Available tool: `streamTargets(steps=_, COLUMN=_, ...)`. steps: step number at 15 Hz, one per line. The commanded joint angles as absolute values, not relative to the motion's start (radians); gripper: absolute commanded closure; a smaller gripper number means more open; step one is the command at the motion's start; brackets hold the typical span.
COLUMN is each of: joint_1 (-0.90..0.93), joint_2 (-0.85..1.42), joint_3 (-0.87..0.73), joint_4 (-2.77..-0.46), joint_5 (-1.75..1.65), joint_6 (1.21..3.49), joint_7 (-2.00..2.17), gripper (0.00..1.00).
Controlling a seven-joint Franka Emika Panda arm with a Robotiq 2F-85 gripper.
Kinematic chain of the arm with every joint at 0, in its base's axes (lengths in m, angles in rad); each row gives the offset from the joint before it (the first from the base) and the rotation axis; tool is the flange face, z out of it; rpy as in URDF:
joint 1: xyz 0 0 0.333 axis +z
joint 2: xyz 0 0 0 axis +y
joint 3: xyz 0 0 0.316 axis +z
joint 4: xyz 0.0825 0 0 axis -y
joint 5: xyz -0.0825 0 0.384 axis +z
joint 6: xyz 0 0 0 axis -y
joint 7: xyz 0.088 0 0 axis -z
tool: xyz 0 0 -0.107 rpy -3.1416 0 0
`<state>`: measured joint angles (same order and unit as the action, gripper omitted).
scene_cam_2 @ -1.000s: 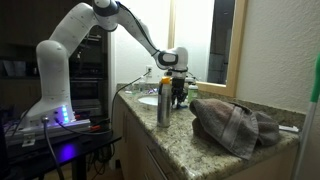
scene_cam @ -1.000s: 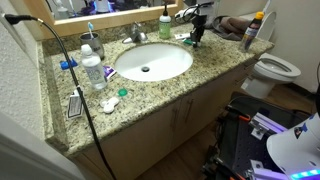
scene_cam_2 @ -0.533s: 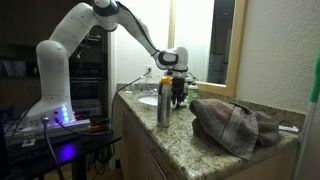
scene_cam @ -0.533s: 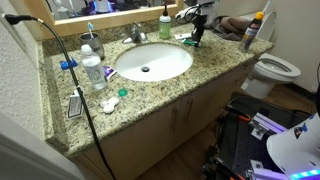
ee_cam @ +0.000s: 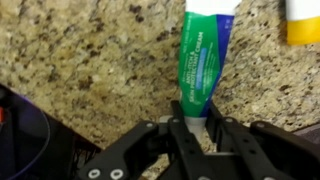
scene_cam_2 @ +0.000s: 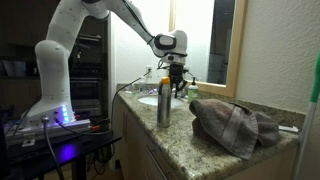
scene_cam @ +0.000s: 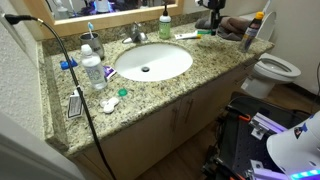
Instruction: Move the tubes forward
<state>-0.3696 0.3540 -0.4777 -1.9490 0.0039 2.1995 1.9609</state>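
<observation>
My gripper moves back toward my base and down to the bare counter by its front edge [scene_cam: 226,54] next, as open counter there leaves room to release the tube.
The green tube [ee_cam: 203,60] lies lengthwise in the wrist view, its white cap end between my fingers. My gripper [ee_cam: 197,125] is shut on that end and holds it above the speckled granite counter [ee_cam: 90,60]. In both exterior views the gripper [scene_cam: 213,6] [scene_cam_2: 174,72] is raised over the back of the counter, right of the sink. The white tube [scene_cam: 187,36] lies flat on the counter below it. A white and yellow object [ee_cam: 303,20] shows at the top right edge of the wrist view.
The white sink [scene_cam: 152,61] and faucet [scene_cam: 137,34] fill the counter's middle. A green bottle [scene_cam: 165,25] stands by the mirror and a clear bottle [scene_cam: 92,70] on the far side of the sink. A metal can [scene_cam_2: 163,105], a towel [scene_cam_2: 235,122] and a toilet [scene_cam: 276,68] are nearby.
My gripper has risen from the counter surface to well above it. The white tube, beside the gripper before, still shows on the counter.
</observation>
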Motion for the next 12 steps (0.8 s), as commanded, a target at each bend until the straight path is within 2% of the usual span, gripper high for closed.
streamTargets(steps=1, joint_1=-0.404, joint_2=0.238, joint_3=-0.485, joint_4=-2.038, joint_5=-0.047, joint_6=2.099, joint_7=1.760, gripper=0.93)
streamTargets(steps=4, joint_1=-0.398, joint_2=0.207, joint_3=-0.504, joint_4=-2.064, joint_5=-0.153, joint_6=2.039, joint_7=1.682, gripper=0.93)
streamTargets(steps=10, joint_1=-0.388, joint_2=0.164, joint_3=-0.504, joint_4=-2.170, joint_5=-0.315, joint_6=2.104, joint_7=1.680, gripper=0.93)
streamTargets(steps=11, joint_1=-0.393, joint_2=0.213, joint_3=-0.499, joint_4=-2.108, joint_5=-0.289, joint_6=2.059, joint_7=1.694, gripper=0.93)
streamTargets(steps=12, joint_1=-0.393, joint_2=0.213, joint_3=-0.499, joint_4=-2.114, joint_5=-0.291, joint_6=2.062, joint_7=1.696, gripper=0.74)
